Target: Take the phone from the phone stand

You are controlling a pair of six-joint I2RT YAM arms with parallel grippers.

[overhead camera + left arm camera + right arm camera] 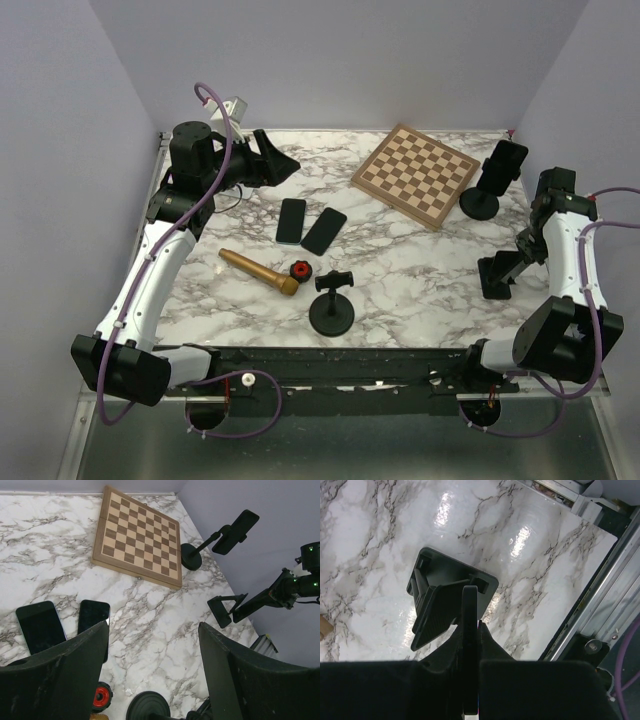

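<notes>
The robot's right gripper should next carry the phone to the left in the top view, lower it and release it there, because bare marble lies there beside the flat phones.
My right gripper is shut on a black phone, seen edge-on between the fingers. The phone's far end is at the ledge of a black wedge-shaped phone stand; I cannot tell whether it still touches the stand. In the top view this stand sits near the table's right edge, with the right gripper just above it. A second black phone is clamped on a round-base stand at the back right. My left gripper is open and empty, raised at the back left.
Two black phones lie flat mid-table. An empty round-base stand stands near the front. A wooden pestle and a red-and-black knob lie beside it. A chessboard lies at the back.
</notes>
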